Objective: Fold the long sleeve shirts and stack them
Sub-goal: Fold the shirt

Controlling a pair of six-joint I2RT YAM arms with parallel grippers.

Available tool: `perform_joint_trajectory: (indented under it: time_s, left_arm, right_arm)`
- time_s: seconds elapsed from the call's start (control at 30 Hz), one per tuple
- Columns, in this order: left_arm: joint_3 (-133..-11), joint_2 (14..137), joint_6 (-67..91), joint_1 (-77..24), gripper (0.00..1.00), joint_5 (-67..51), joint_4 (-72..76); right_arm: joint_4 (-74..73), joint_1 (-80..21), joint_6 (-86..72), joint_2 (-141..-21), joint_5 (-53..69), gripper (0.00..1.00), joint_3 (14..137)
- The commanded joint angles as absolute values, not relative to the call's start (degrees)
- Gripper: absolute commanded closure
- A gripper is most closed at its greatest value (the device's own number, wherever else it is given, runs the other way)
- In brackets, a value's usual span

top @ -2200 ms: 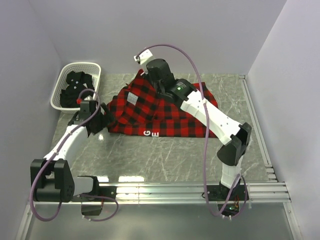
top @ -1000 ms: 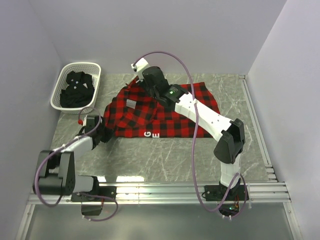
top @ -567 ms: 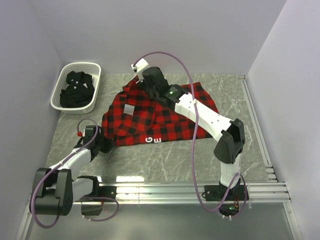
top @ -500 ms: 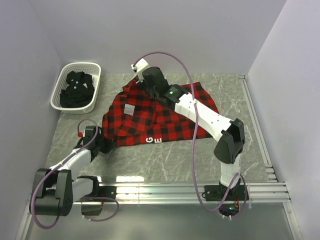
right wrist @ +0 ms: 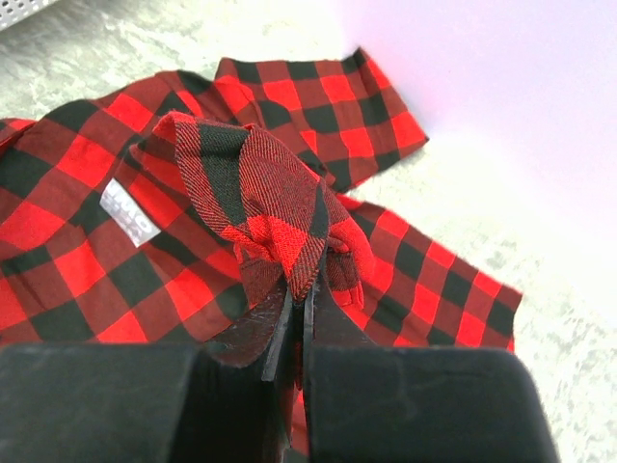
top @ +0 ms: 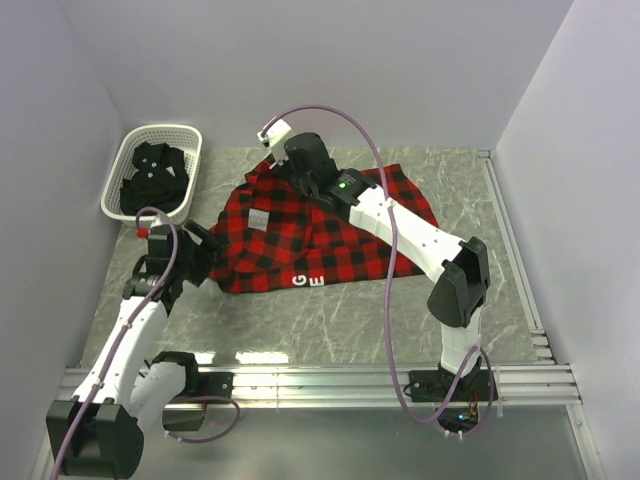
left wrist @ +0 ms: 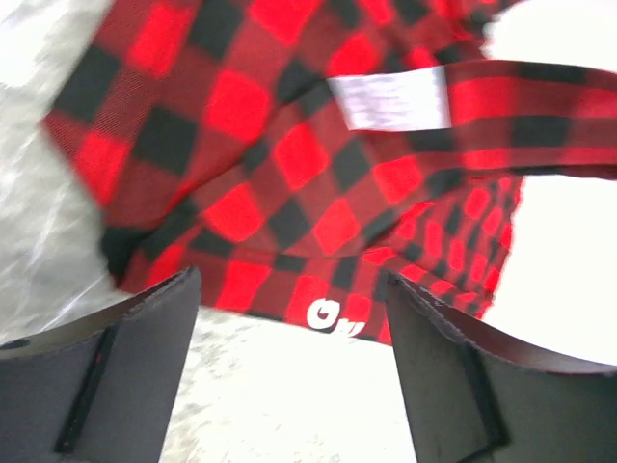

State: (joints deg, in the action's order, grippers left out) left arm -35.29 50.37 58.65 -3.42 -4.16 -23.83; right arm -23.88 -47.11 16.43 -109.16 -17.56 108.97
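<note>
My right gripper will move back and down to the cloth beside the white letters and let go of the pinched fold, because the fold stands bunched above the shirt.
The red-and-black flannel shirt (top: 330, 235) lies spread and rumpled across the back middle of the marble table. My right gripper (top: 292, 178) is shut on a bunched fold of it near the collar; in the right wrist view the pinched cloth (right wrist: 260, 193) stands up from the closed jaws (right wrist: 299, 309). My left gripper (top: 207, 248) hovers at the shirt's left edge, open wide. In the left wrist view its fingers (left wrist: 106, 376) frame bare table, with the shirt's hem (left wrist: 289, 164) just beyond them. The black shirt (top: 152, 180) sits crumpled in the basket.
The white lattice basket (top: 160, 130) stands at the table's back left corner, against the wall. A metal rail (top: 510, 240) runs along the right edge, and another (top: 380, 380) along the near edge by the arm bases. Walls close in on three sides.
My left gripper has opened and let go of the flannel's left edge, then risen and drawn back toward the far left. The right gripper keeps its hold, now a little lower.
</note>
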Motion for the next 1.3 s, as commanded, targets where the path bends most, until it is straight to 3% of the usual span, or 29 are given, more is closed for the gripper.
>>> perform_joint_trajectory:
  time_s: [0.0, 0.33, 0.57, 0.7, 1.27]
  left_arm:
    - [-38.1, 52.1, 53.1, -4.7, 0.18, -6.0, -23.1]
    - [-40.1, 72.0, 58.4, -15.0, 0.39, -6.2, -9.0]
    - [-40.4, 78.3, 59.4, -15.6, 0.47, -0.2, -8.8]
    - [-37.7, 80.1, 60.5, -15.5, 0.49, 5.4, -8.7]
    - [-32.2, 78.7, 64.0, -12.0, 0.5, 2.0, -6.7]
  right_arm:
    - [-19.4, -47.7, 20.3, -109.9, -16.8, 1.0, 111.7]
    - [-16.8, -47.8, 25.3, -112.0, -17.1, 1.0, 112.9]
    - [-15.7, -47.9, 26.9, -111.8, -17.2, 1.0, 111.2]
    - [-14.4, -47.9, 27.4, -110.0, -18.0, 1.0, 107.8]
    - [-22.7, -48.7, 25.6, -90.7, -21.3, 1.0, 82.3]
